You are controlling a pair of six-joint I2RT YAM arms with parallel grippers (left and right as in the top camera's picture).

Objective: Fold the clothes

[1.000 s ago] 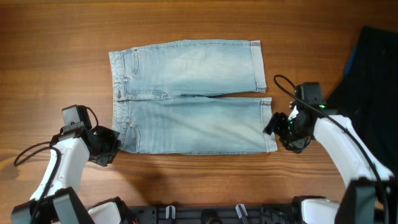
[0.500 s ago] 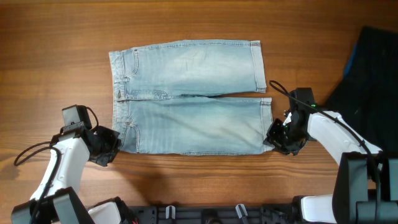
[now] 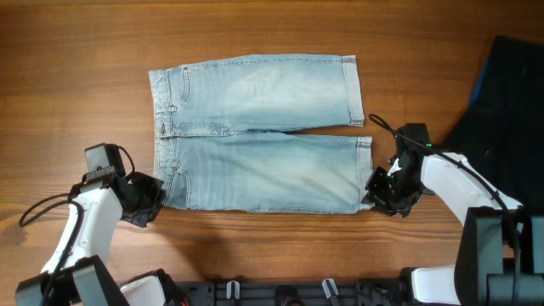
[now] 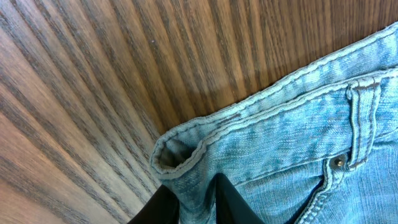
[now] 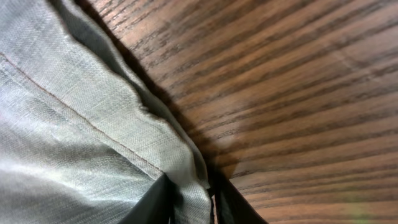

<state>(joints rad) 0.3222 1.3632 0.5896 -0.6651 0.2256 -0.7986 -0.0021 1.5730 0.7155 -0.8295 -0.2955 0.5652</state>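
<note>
I need to lift my left gripper next, move it outward and lower it to release over the far waistband corner, which is outward of it, because the shorts are unfolded.
The clothes, a pair of light blue denim shorts, lie flat in the middle of the wooden table, waistband to the left and legs to the right. At the near-left corner, my left gripper is shut on the waistband. The left wrist view shows that waistband corner bunched up between the two black fingers. My right gripper is shut on the near leg's hem corner. In the right wrist view the pale hem is pinched between the dark fingers.
A dark cloth with a bright blue edge lies at the table's right edge, just beyond the right arm. Bare wood surrounds the shorts on all sides. A black rail runs along the near edge.
My right gripper has slid left onto the near leg's hem corner and closed on it, nudging that corner slightly inward. The left gripper has kept its hold on the waistband.
</note>
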